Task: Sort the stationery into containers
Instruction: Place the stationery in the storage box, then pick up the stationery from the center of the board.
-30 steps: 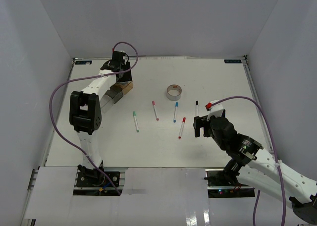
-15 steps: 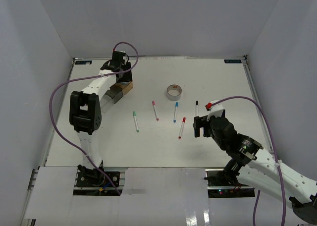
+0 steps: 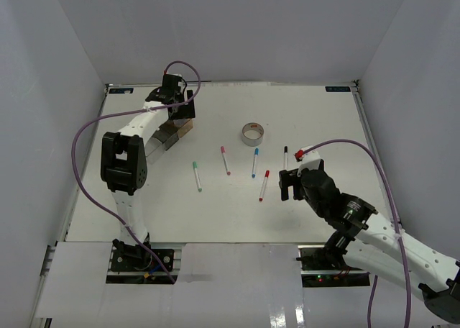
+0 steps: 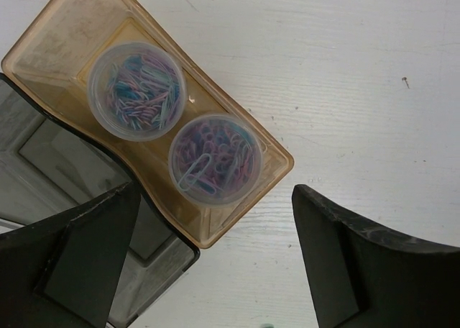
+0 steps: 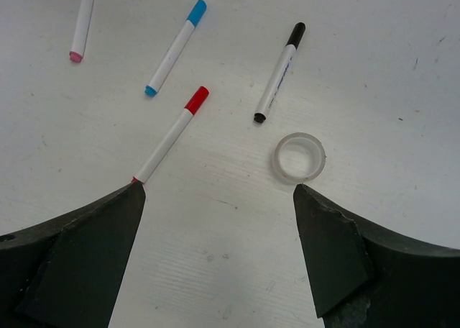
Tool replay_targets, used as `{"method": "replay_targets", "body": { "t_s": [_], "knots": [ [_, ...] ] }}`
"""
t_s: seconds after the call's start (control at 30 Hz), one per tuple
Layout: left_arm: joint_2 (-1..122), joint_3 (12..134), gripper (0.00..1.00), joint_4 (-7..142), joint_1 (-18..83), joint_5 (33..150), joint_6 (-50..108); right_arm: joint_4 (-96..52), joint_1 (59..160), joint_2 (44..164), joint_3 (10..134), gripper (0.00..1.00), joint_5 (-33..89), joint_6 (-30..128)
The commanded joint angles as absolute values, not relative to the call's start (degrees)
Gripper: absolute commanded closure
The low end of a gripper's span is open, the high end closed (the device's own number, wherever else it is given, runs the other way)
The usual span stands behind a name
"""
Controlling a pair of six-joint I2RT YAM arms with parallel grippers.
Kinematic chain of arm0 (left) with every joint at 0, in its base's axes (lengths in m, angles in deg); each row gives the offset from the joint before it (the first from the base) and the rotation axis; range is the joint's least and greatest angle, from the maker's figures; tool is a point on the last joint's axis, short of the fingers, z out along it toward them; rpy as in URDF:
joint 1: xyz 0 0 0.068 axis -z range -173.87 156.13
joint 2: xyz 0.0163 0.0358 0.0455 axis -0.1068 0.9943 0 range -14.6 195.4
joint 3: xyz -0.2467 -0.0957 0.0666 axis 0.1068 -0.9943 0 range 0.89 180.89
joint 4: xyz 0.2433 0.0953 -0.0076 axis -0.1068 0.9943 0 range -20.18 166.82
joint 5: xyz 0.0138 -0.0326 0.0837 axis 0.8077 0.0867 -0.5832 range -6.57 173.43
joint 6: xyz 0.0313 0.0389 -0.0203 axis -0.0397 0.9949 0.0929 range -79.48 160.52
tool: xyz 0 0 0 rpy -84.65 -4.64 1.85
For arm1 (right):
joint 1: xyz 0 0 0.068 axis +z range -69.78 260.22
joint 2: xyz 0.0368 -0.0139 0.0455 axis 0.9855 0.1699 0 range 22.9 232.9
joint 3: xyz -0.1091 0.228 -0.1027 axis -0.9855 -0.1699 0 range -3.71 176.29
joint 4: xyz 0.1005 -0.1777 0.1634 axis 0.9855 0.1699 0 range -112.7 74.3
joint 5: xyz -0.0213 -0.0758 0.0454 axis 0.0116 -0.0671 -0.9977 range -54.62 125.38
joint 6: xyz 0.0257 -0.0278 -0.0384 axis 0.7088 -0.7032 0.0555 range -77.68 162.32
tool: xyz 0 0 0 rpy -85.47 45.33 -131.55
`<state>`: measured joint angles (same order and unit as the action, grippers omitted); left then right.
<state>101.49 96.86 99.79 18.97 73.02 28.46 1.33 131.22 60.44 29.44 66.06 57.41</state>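
Note:
The hollow silvery tape ring stands outward of my right gripper, leftward in the top view, so I should reach down there astride its side toward the black marker (image 3: 261, 132).
Five markers lie mid-table: green (image 3: 197, 175), pink (image 3: 226, 160), blue (image 3: 255, 162), red (image 3: 264, 185) and black (image 3: 285, 155). A silvery tape ring (image 3: 253, 133) stands behind them. My right gripper (image 3: 287, 185) is open and empty, hovering over the table (image 5: 219, 260). The red marker (image 5: 169, 137) reaches its left finger and the small clear tape roll (image 5: 299, 157) lies just above its right finger. My left gripper (image 3: 182, 112) is open and empty (image 4: 215, 270) above the amber box (image 4: 269, 166), which holds two round tubs (image 4: 136, 90) (image 4: 214, 157) of paper clips.
Clear boxes (image 4: 43, 155) join the amber one on its left; the cluster (image 3: 172, 134) sits at the far left of the table. The black (image 5: 279, 73), blue (image 5: 175, 49) and pink (image 5: 83, 22) markers lie beyond the right fingers. White walls enclose the table.
My right gripper has shifted slightly left and nearer. My left gripper has edged a little over the boxes. No object has moved.

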Motion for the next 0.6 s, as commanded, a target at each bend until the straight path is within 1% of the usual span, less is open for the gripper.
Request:
{"method": "replay_targets", "body": {
  "t_s": [0.0,0.13,0.2,0.3,0.37,0.4,0.43,0.47,0.5,0.53,0.57],
  "knots": [
    [97.47,97.66,0.02,99.96,18.61,74.37,28.04,-0.2,131.02,61.65,30.92,0.1,66.4,58.84],
    [90.97,95.73,0.02,100.67,18.61,77.1,26.9,-1.17,129.97,66.04,33.9,0.1,66.76,58.84],
    [85.44,93.54,0.02,100.67,18.61,79.37,26.11,-1.69,127.61,70.26,36.53,0.09,64.83,58.84],
    [76.39,86.26,0.02,100.66,18.7,82.62,24.7,-3.1,122.59,76.32,40.4,0.06,60.35,58.84],
    [71.29,79.05,0.02,100.58,18.7,83.34,24.17,-4.24,119.09,80.88,42.34,0.02,57.63,58.32],
    [66.05,76.5,0.02,100.49,18.7,83.34,23.39,-5.73,118.02,82.47,44.52,0.01,56.49,57.88],
    [63.47,71.52,0.02,100.58,18.7,85.17,23.12,-6.26,117.05,84.23,45.67,0.0,55.26,57.44],
    [58.57,69.21,0.02,100.49,18.78,85.71,22.59,-6.62,115.48,87.81,48.64,0.0,54.81,57.35],
    [56.26,67.01,0.02,100.49,18.7,87.02,22.33,-6.97,114.85,89.68,50.24,0.0,54.37,57.26],
    [54.24,63.33,0.02,100.58,18.7,87.73,22.41,-7.23,114.24,93.53,51.91,0.05,53.67,56.91],
    [52.3,61.73,0.02,101.01,18.7,88.61,22.32,-7.32,113.27,95.65,53.58,0.05,53.49,56.82]
  ]
}}
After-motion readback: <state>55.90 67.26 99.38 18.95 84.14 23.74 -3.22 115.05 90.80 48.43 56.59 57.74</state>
